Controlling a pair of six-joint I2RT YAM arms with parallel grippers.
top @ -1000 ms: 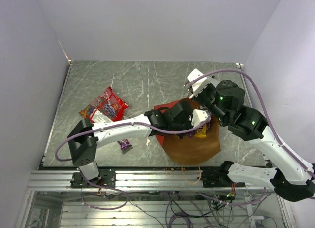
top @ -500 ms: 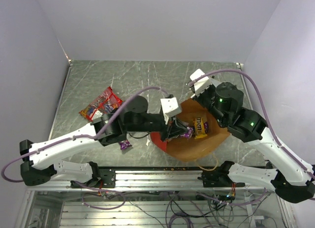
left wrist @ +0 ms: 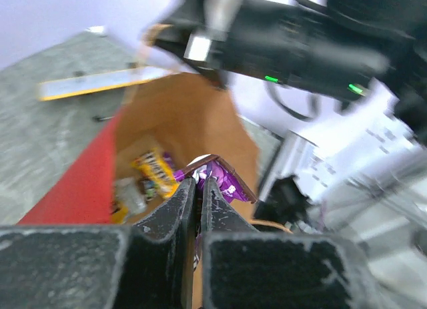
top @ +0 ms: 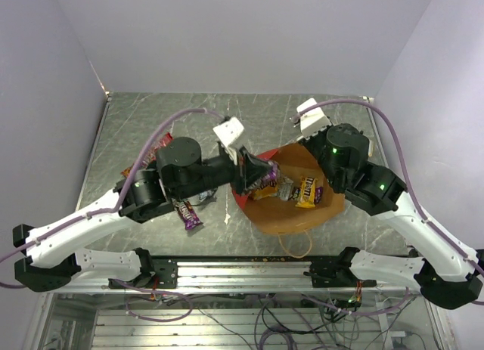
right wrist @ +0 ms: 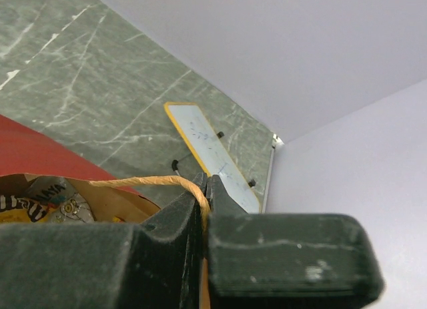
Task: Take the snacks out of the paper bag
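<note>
The left gripper swings away from the bag's opening next, turns fingers-down and lowers the purple packet beside the purple wrapper, where other snacks lie outside.
The brown paper bag (top: 296, 208) lies on the table with its mouth open upward and a red side panel (top: 243, 196). My left gripper (top: 261, 173) is at the mouth, shut on a purple packet (left wrist: 228, 179) held above the opening. Inside the bag lie a yellow packet (top: 306, 192), a silver one (top: 285, 188) and a yellow-orange one (top: 265, 190). My right gripper (right wrist: 204, 182) is shut on the bag's thin loop handle (right wrist: 137, 181), holding it up at the bag's far edge (top: 306, 140). A purple wrapper (top: 187, 214) and a red chip bag (top: 134, 170) lie on the table.
A flat white-and-tan board (right wrist: 212, 157) lies on the table by the back right corner. The bag's other loop handle (top: 296, 244) hangs toward the table's near edge. My left arm crosses over the red chip bag and hides most of it.
My left gripper has drawn back out of the bag toward the left with the purple packet in it. The bag's mouth now shows several packets. The right gripper keeps the handle.
</note>
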